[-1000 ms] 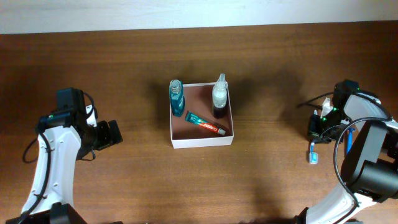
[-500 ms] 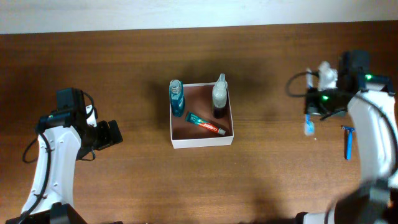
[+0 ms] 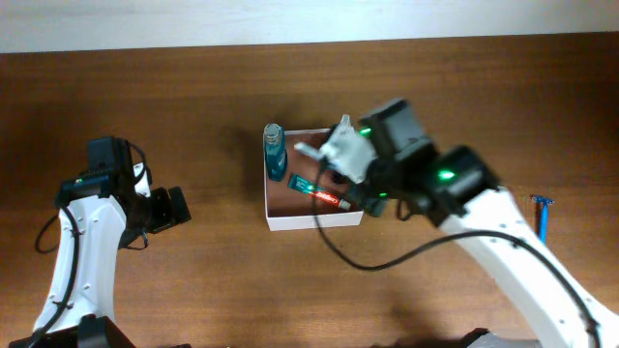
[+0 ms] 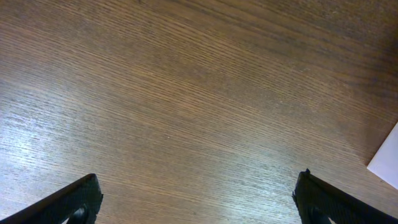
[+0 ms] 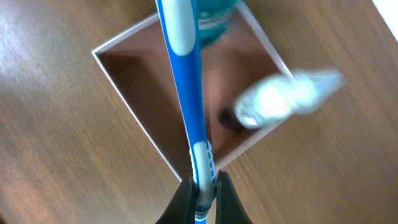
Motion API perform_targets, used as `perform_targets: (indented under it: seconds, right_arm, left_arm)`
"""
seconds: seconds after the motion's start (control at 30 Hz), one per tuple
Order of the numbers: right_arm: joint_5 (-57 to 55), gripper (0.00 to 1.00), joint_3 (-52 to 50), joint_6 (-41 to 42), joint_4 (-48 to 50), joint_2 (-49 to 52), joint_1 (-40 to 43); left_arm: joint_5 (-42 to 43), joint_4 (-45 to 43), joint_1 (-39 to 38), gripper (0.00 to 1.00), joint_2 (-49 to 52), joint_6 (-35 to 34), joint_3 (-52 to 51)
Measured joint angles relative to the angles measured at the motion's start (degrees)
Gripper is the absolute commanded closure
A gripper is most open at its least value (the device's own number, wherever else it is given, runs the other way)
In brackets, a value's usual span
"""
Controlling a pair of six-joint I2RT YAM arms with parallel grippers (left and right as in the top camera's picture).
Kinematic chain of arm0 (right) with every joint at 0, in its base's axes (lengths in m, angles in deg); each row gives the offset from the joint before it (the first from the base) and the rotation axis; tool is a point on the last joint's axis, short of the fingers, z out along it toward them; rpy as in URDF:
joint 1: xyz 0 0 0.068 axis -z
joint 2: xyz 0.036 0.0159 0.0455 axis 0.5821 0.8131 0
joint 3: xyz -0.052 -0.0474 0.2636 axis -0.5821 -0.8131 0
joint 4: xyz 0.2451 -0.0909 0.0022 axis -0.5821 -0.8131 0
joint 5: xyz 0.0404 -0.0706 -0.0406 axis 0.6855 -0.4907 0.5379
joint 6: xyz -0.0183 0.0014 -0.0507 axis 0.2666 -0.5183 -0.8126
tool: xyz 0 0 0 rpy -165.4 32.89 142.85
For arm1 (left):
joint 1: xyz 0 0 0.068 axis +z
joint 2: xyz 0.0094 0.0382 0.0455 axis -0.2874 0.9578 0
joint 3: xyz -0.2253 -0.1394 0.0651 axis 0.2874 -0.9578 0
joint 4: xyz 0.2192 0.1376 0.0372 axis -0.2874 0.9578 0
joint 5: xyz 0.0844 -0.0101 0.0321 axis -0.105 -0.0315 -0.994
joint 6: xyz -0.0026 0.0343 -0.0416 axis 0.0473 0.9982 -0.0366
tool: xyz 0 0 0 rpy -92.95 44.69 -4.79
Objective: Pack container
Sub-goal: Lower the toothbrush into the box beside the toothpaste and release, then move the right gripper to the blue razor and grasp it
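My right gripper holds the toothbrush (image 5: 186, 74) and will next move down and to the left in the overhead view and release it, since bare container bottom (image 5: 144, 99) beside the toothpaste tube lies below it that way.
The container (image 3: 272, 198), a shallow white-walled box with a reddish-brown inside, sits mid-table. It holds a blue mouthwash bottle (image 3: 276, 153), a toothpaste tube (image 3: 320, 194) and a white bottle (image 5: 273, 99). My right gripper (image 3: 336, 160) hovers over the container, shut on a blue and white toothbrush (image 5: 186, 74). In the right wrist view the brush points across the container (image 5: 134, 106) toward the mouthwash bottle (image 5: 214, 18). My left gripper (image 3: 174, 208) is open and empty over bare wood, left of the container.
A blue razor (image 3: 542, 218) lies on the table at the far right. A white corner of the container (image 4: 388, 158) shows at the right edge of the left wrist view. The table's far edge meets a pale wall at the top.
My right arm has swung left from the table's right side to above the container, carrying the toothbrush. The razor stays on the table. The left arm has not moved.
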Motion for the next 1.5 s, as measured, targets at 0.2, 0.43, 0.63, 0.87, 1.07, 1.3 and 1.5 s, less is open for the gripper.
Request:
perform_targets:
  seconds: [0.2, 0.43, 0.63, 0.87, 1.07, 1.3, 1.5]
  right_arm:
    - [-2.10, 0.96, 0.00, -2.51, 3.28, 9.97, -2.01]
    - [-2.67, 0.96, 0.00, -2.97, 6.43, 18.27, -2.01]
    - [-2.67, 0.90, 0.00, -3.10, 7.28, 19.54, -2.01]
    - [-2.64, 0.68, 0.00, -3.37, 7.19, 19.54, -2.01]
    - [-2.64, 0.68, 0.00, -2.93, 6.36, 19.52, -2.01]
    - [-10.86, 0.43, 0.37, 6.34, 6.34, 10.73, 0.13]
    - [-14.95, 0.37, 3.23, 19.93, 3.61, -2.45, 19.34]
  left_arm:
    - [0.00, 0.02, 0.00, 0.00, 0.00, 0.00, 0.00]
    - [0.00, 0.02, 0.00, 0.01, 0.00, 0.00, 0.00]
    - [0.00, 0.02, 0.00, 0.01, 0.00, 0.00, 0.00]
    - [0.00, 0.02, 0.00, 0.00, 0.00, 0.00, 0.00]
    - [0.00, 0.02, 0.00, 0.01, 0.00, 0.00, 0.00]
    - [0.00, 0.02, 0.00, 0.01, 0.00, 0.00, 0.00]
    - [0.00, 0.04, 0.00, 0.01, 0.00, 0.00, 0.00]
